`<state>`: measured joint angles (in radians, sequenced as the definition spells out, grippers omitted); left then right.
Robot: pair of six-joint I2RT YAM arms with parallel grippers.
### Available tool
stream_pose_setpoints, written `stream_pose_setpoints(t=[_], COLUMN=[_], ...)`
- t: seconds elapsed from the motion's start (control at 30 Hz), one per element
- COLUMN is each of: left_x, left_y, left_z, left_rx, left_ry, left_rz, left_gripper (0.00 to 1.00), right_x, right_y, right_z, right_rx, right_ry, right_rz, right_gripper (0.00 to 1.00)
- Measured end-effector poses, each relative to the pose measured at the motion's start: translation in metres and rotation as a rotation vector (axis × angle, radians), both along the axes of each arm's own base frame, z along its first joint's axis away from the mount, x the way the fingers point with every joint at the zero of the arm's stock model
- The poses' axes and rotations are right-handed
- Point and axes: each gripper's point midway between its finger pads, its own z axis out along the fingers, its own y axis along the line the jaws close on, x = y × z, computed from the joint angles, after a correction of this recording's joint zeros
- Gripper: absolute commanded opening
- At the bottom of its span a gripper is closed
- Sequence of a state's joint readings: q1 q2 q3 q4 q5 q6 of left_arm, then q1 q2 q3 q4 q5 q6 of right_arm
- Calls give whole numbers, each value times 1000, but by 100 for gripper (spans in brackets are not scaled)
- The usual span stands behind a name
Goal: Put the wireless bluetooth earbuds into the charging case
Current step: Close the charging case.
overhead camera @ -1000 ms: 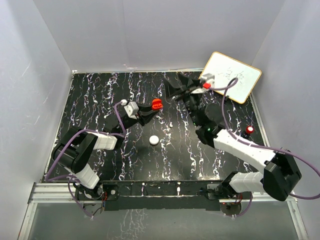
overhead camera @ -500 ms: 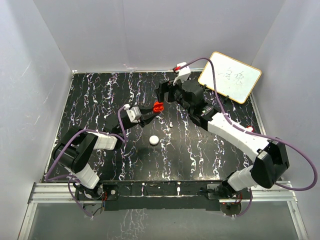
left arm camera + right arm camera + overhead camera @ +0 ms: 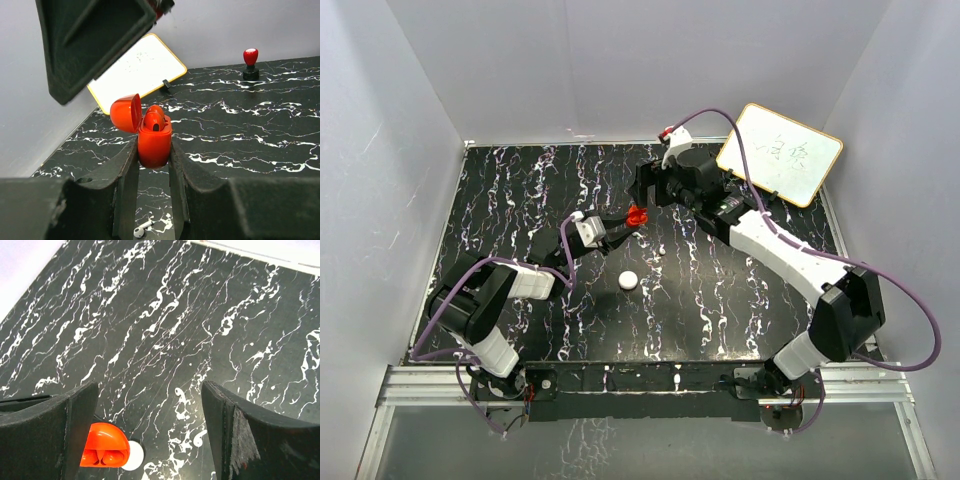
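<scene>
The robot's left gripper should tilt and lower to the left in the top view and release the case on the tabletop, since an earbud (image 3: pixel 154 121) sits in the case.
The red charging case (image 3: pixel 154 142) stands upright with its lid (image 3: pixel 125 112) flipped open, and my left gripper (image 3: pixel 154 150) is shut on its body. A red-and-dark earbud (image 3: pixel 154 121) sits in its top; in the right wrist view two red lobes (image 3: pixel 102 458) show inside the case (image 3: pixel 102 437). From above, the case (image 3: pixel 637 214) is at the table's middle, at the tip of the left gripper (image 3: pixel 625 222). My right gripper (image 3: pixel 646 190) hovers just behind and above it, open and holding nothing (image 3: pixel 150 405); one of its fingers (image 3: pixel 90 35) looms over the case.
A white round puck (image 3: pixel 628 281) lies nearer the arms' bases. A small white earbud-shaped piece (image 3: pixel 141 228) lies on the table under the left gripper. A whiteboard (image 3: pixel 780 153) leans at the back right, and a red-topped stamp (image 3: pixel 250 62) stands on the right.
The right arm has come down to just above the case, and its jaws have stayed wide open. The left gripper, still holding the case, has shifted slightly.
</scene>
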<state>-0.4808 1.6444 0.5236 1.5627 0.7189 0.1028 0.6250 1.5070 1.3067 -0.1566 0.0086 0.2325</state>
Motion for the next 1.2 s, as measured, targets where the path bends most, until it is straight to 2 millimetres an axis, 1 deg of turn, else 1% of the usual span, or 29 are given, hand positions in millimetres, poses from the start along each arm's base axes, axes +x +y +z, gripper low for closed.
stream_pose_setpoints(t=[0.17, 0.3, 0.6, 0.87, 0.97, 1.1, 1.2], left_x=[0, 0, 3, 14, 19, 22, 25], left_y=[0, -1, 1, 6, 8, 9, 11], left_z=[0, -6, -6, -9, -6, -4, -4], left_rx=[2, 15, 7, -12, -26, -38, -46], left_ry=[-5, 15, 35, 86, 87, 99, 108], left_rz=[1, -4, 15, 82, 105, 122, 138], left_gripper=[0, 0, 0, 0, 0, 0, 0], right_x=[-2, -4, -5, -6, -9, -12, -14], right_y=[7, 9, 9, 6, 5, 2, -5], right_z=[-26, -35, -35, -34, -35, -29, -25], right_rx=[-27, -34, -29, -22, -24, -18, -15], right_ry=[71, 102, 116, 126, 133, 124, 112], right_rz=[35, 49, 50, 43, 45, 39, 13], right_gripper=[81, 81, 80, 79, 80, 81, 82])
